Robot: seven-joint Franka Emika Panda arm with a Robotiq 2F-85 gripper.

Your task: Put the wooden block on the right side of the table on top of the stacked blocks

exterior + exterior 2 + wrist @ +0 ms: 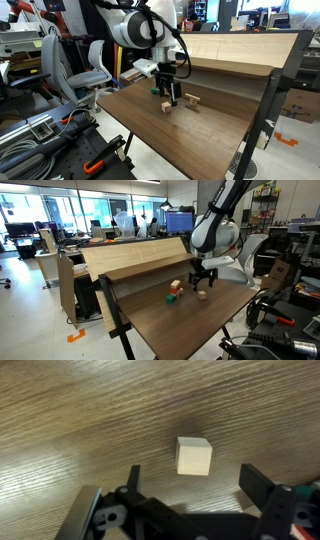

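Observation:
The open gripper is above the small pale wooden block, which is lined up between its fingers, so the robot will lower the gripper around the block's opposite sides and close it.
The wooden block [194,456] is a small pale cube lying alone on the brown table [70,420]. It also shows in both exterior views [166,107] [201,294]. My gripper [198,492] is open and empty, hovering just above the block with a finger on either side of it. It also shows in both exterior views [169,97] [203,279]. The stacked blocks [176,286], pale wood with a red-orange block, stand a little apart, nearer the slanted back panel. They also show in an exterior view [193,101].
A green block [170,299] lies next to the stack. The raised slanted wooden back panel [135,255] runs along one long side of the table. Chairs and lab clutter stand off the table [80,65].

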